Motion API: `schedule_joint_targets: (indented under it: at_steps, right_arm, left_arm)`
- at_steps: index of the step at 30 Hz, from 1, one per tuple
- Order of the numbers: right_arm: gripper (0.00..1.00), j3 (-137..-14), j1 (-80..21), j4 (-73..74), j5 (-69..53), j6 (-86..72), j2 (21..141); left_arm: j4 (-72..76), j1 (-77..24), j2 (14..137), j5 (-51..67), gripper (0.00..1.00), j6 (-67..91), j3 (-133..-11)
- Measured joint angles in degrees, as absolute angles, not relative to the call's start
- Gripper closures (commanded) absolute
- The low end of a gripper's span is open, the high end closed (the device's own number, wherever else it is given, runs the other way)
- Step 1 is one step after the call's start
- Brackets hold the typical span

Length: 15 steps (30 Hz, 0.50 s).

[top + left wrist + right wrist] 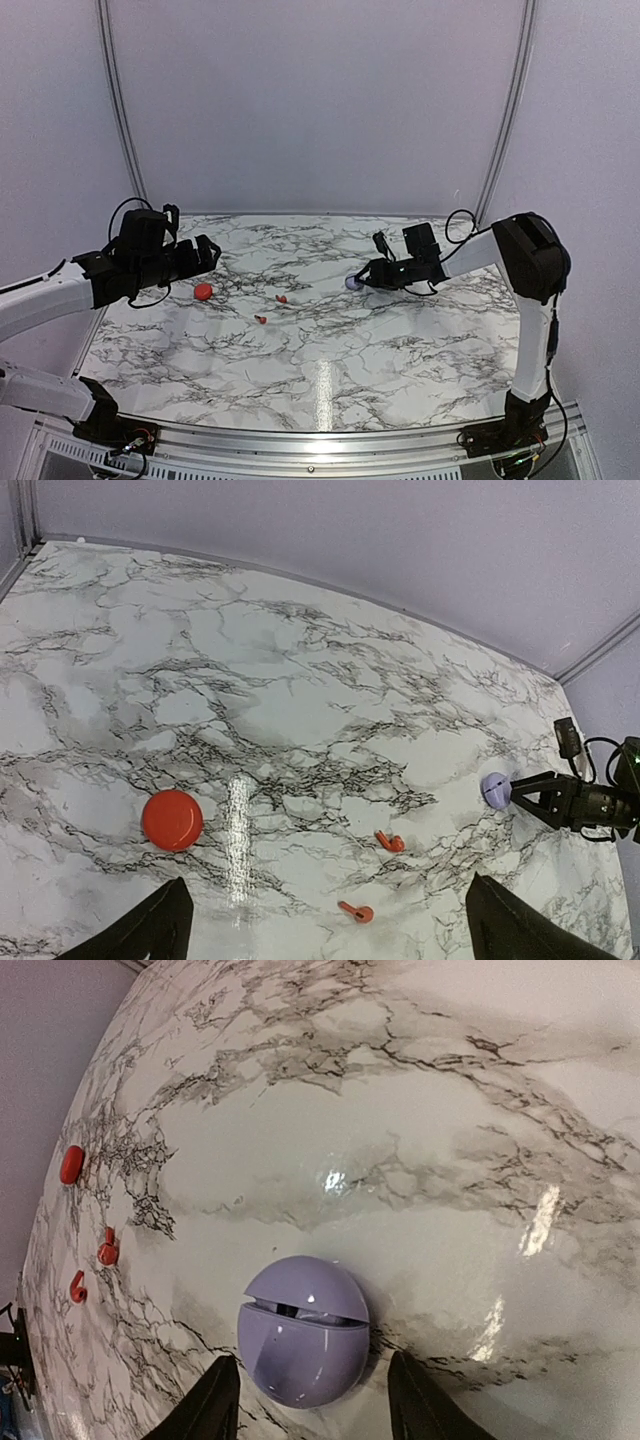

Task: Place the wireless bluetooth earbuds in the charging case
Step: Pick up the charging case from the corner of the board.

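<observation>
The round red case [203, 291] [172, 820] lies below the left gripper and to the left in the wrist view, so the robot will next lower that gripper's open fingertips that way, around the sides of the case.
Two tiny red earbuds [282, 298] [261, 319] lie loose on the marble table, left of centre. In the left wrist view one earbud [390, 841] is farther off and the other [357, 912] nearer. A flat round red case [203, 291] lies shut to their left. A lilac round case [305, 1332] rests at mid-right, its lid slightly ajar. My right gripper [312, 1360] straddles the lilac case, fingers apart and not clamping it. My left gripper [205, 252] hovers wide open above the red case [172, 820], holding nothing.
The marble table [400, 350] ends at a raised metal rail along its near edge. Pale curtain walls close in the back and both sides. A black cable [460, 222] loops off the right arm.
</observation>
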<state>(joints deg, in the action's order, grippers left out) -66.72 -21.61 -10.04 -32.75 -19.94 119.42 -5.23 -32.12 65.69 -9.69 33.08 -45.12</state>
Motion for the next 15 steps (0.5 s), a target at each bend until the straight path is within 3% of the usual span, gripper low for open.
schedule_joint_targets:
  at_steps: [6,15]
  right_arm:
    - [0.24,-65.06,-19.55,-8.95,-30.89,-18.81,116.11]
    - [0.08,-59.0,-17.76,-10.87,-29.95,-17.69,102.45]
  left_arm:
    - [-5.93,-27.94,66.06,-11.03,0.01,35.42,-42.72]
    - [-6.85,-23.55,73.03,-11.29,0.05,37.12,-40.73]
